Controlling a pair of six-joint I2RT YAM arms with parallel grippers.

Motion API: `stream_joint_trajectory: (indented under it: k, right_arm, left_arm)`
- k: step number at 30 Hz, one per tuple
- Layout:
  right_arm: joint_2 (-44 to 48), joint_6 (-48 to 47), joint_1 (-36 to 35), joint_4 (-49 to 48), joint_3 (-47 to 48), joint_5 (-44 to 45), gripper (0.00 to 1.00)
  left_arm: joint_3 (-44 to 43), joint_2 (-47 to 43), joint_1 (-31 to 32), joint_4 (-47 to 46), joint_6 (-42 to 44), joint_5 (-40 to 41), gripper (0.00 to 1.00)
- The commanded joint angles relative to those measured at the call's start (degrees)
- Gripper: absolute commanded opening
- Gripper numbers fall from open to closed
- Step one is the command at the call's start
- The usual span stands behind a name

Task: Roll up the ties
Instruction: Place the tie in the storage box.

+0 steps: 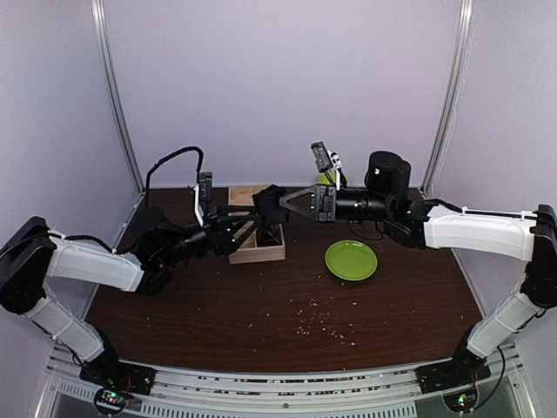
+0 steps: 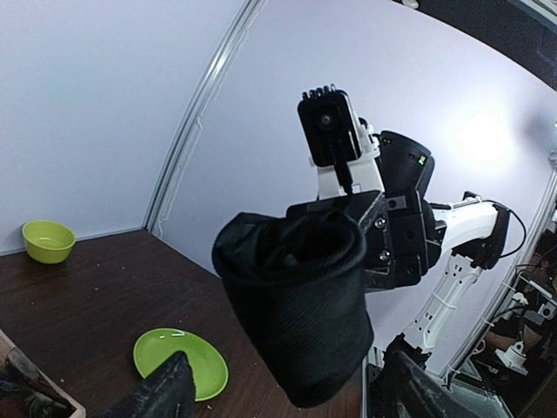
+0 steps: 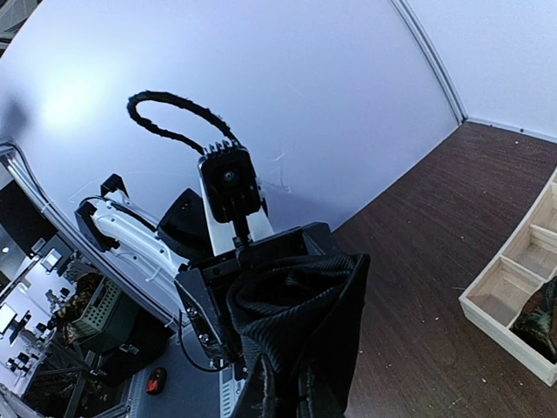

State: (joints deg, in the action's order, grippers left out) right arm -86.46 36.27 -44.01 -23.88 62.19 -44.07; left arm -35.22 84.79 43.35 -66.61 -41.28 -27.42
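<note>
My right gripper needs to turn to point down next and lower the roll into the near cell (image 1: 246, 237) beside the dark bundle. Then it should release the roll, because that cell is empty.
A black tie (image 2: 296, 300), rolled into a thick bundle, hangs in the air over the table between the two arms. My right gripper (image 3: 300, 396) is shut on one end of the roll (image 3: 300, 305), which fills the lower middle of the right wrist view. My left gripper (image 2: 291, 387) faces it from the other side. Its fingers (image 2: 165, 392) stand apart, one on each side of the roll's lower end, with a gap to the fabric. In the top view the roll (image 1: 268, 200) sits above the wooden box, where the left gripper (image 1: 248, 231) and right gripper (image 1: 277, 207) meet.
A wooden compartment box (image 1: 261, 251) stands under the grippers, with a dark bundle (image 3: 540, 318) in one cell. A green plate (image 1: 351, 259) lies to its right. A small green bowl (image 2: 48, 239) sits near the back wall. Crumbs (image 1: 322, 326) dot the tabletop.
</note>
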Motion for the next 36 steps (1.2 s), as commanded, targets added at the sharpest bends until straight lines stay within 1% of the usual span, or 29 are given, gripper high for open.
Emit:
stream_joint_trajectory:
  k: [1, 5, 7, 9, 12, 15, 20, 22, 26, 29, 33, 36]
  right_arm:
    - [-0.26, -12.20, -0.37, 15.36, 8.16, 5.41, 0.00]
    - [-5.40, -23.89, -0.69, 31.11, 18.28, 11.59, 0.00]
    - [-7.85, -27.78, -1.08, 34.36, 21.47, 13.82, 0.00]
    - [-11.34, -31.27, -1.80, 37.01, 24.88, 15.48, 0.00]
    - [-17.38, -37.94, -3.98, 44.26, 33.12, 19.26, 0.00]
    - [-24.46, -44.70, -6.82, 53.57, 44.38, 24.11, 0.00]
    - [-35.28, -53.58, -9.67, 63.75, 59.72, 29.81, 0.00]
    - [-38.58, -56.36, -9.99, 67.43, 64.42, 31.55, 0.00]
    - [-42.01, -61.59, -10.29, 70.99, 68.18, 34.75, 0.00]
    - [-43.35, -64.84, -10.58, 70.79, 68.39, 36.89, 0.00]
    - [-46.29, -69.07, -11.37, 70.20, 70.19, 43.23, 0.00]
    - [-48.74, -71.73, -11.74, 69.46, 71.46, 45.30, 0.00]
  left_arm:
    - [3.21, -4.48, -0.73, 1.24, 2.53, 4.38, 0.77]
    - [6.68, -9.02, -3.63, 8.43, 2.42, 10.21, 0.77]
    - [7.51, -11.80, -5.36, 14.46, 2.53, 13.52, 0.78]
    - [7.83, -14.55, -6.45, 21.40, 3.79, 16.77, 0.80]
    - [7.55, -17.53, -7.92, 29.63, 5.21, 20.90, 0.82]
    - [8.72, -19.98, -9.74, 32.15, 4.89, 22.53, 0.82]
    - [10.28, -22.95, -10.64, 36.21, 5.29, 25.32, 0.83]
    - [11.30, -24.30, -10.97, 36.58, 5.15, 26.01, 0.83]
    - [12.76, -26.79, -11.65, 38.27, 4.85, 27.97, 0.84]
    - [13.39, -27.92, -11.94, 38.81, 4.80, 28.47, 0.84]
    - [13.98, -29.07, -11.90, 39.11, 4.50, 28.50, 0.84]
    - [14.58, -29.82, -11.92, 39.02, 4.25, 28.59, 0.84]
